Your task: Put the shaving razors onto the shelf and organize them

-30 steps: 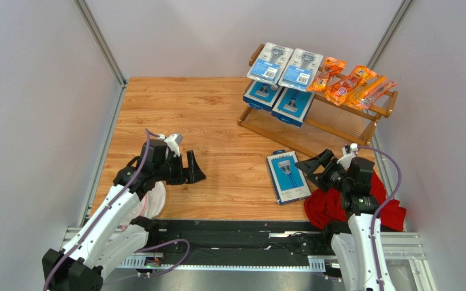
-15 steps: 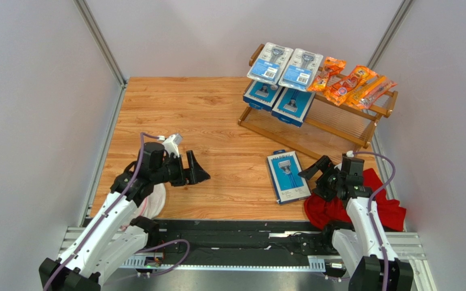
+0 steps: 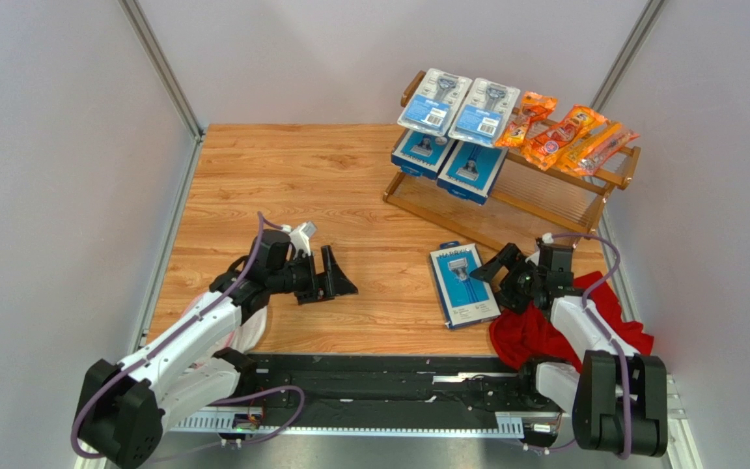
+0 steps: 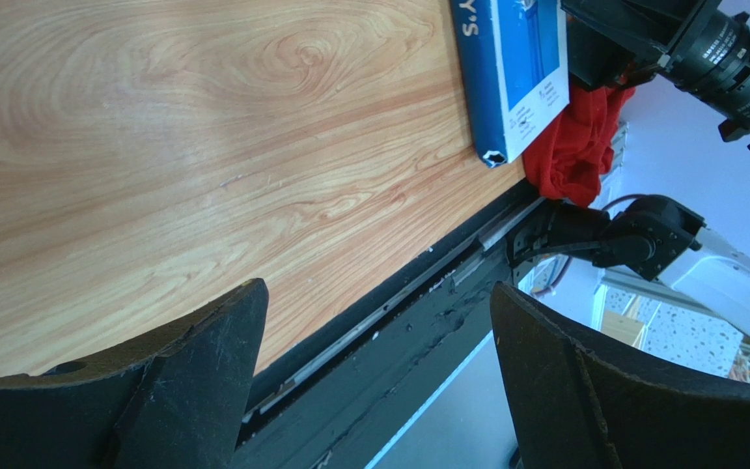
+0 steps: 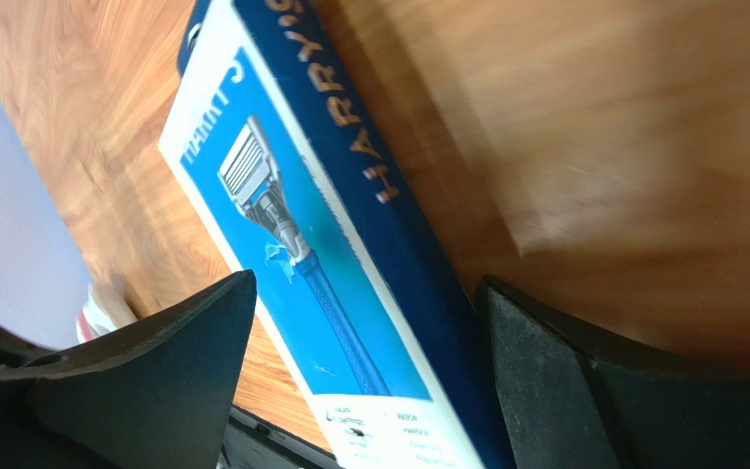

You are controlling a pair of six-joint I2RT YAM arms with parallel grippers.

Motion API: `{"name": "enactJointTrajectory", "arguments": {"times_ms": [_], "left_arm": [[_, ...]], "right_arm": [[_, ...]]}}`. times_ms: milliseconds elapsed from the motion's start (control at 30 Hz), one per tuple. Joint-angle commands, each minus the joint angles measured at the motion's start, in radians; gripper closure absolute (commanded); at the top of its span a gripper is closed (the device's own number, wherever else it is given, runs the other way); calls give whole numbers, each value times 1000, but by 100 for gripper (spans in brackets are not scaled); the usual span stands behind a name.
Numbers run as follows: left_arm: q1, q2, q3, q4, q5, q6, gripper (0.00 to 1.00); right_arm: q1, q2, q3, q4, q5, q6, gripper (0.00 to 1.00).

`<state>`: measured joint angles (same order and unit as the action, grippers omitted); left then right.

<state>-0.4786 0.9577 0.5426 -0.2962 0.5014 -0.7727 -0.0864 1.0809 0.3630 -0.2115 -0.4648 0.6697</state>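
Observation:
I need to move my left gripper across the table next and close it on the box's facing edge, because the box lies to its right in the top view.
One shaving razor box, flat and blue with a razor picture, lies on the wooden table in front of the shelf. My right gripper is open, low at the box's right edge. In the right wrist view the box runs between the spread fingers of that gripper, and nothing is gripped. My left gripper is open and empty over bare table, left of the box. The left wrist view shows the box far beyond the left gripper. The shelf holds two blister packs, orange bags and two blue boxes.
A red cloth lies bunched at the near right, under my right arm and close to the box's near corner; the left wrist view shows the red cloth too. A white item lies beneath my left arm. Grey walls enclose the table.
My right gripper has dropped and swung left, down to the blue box's right edge. My left arm has reached right, toward the middle of the table. The box has not moved.

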Motion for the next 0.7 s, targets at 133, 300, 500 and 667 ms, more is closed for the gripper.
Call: {"name": "enactJointTrajectory", "arguments": {"times_ms": [133, 300, 500, 667], "left_arm": [[-41, 136, 16, 216, 5, -71, 8], [-46, 225, 8, 290, 0, -91, 8], [-78, 441, 81, 463, 2, -120, 8], [-133, 674, 282, 462, -12, -94, 8]], "right_arm": [[252, 161, 62, 124, 69, -18, 9], [421, 249, 123, 136, 144, 24, 9], [507, 320, 160, 144, 233, 103, 9], [507, 291, 137, 141, 319, 159, 9]]}}
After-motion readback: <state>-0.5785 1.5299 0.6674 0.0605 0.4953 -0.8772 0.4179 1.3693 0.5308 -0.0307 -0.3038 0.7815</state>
